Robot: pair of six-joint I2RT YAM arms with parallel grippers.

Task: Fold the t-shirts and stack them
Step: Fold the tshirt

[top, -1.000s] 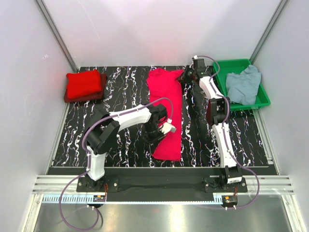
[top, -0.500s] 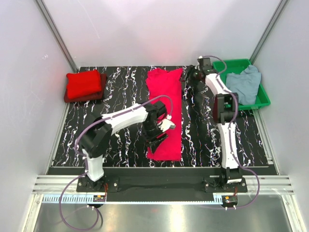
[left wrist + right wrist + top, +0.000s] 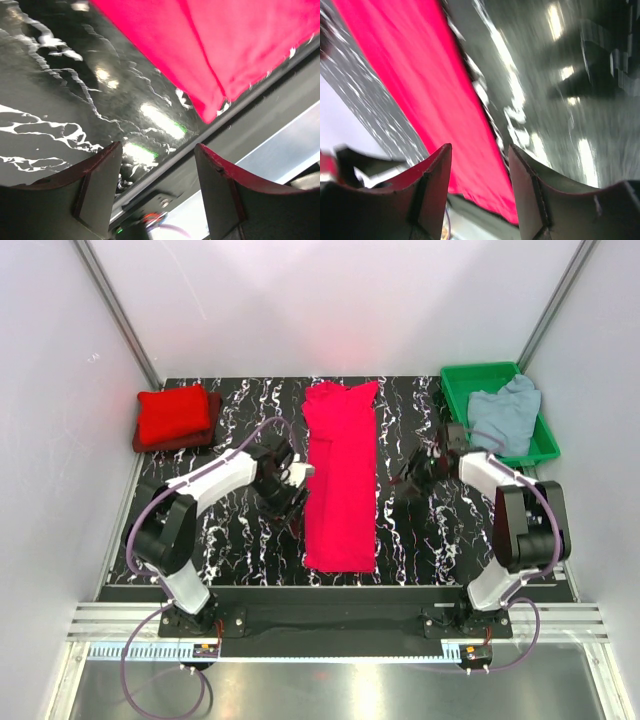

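Note:
My right gripper needs to go down, back and toward the crimson t-shirt next, onto its near corner [image 3: 371, 567] [image 3: 511, 214] opposite my left gripper, because the t-shirt is still at full length.
A long crimson t-shirt [image 3: 340, 475] lies folded into a narrow strip down the middle of the table. It also fills the top of the left wrist view [image 3: 225, 45] and the left side of the right wrist view [image 3: 420, 85]. My left gripper [image 3: 288, 508] hovers just left of the strip, open [image 3: 159, 170], with nothing between its fingers. To the right of the strip my right gripper [image 3: 408, 483] is open and empty too [image 3: 480, 175]. A folded red t-shirt stack [image 3: 175, 415] sits at the back left. A pale grey-blue t-shirt [image 3: 503, 415] lies crumpled in the tray.
The green plastic tray [image 3: 548, 445] stands at the back right corner. The table's near metal edge [image 3: 280, 120] runs close beyond the left fingers. White walls enclose the black marbled tabletop [image 3: 240, 420].
Both grippers opened and let go of the crimson shirt. The left one drew off to the shirt's left; the right one swung from the far end back to mid-table. The shirt lies flat.

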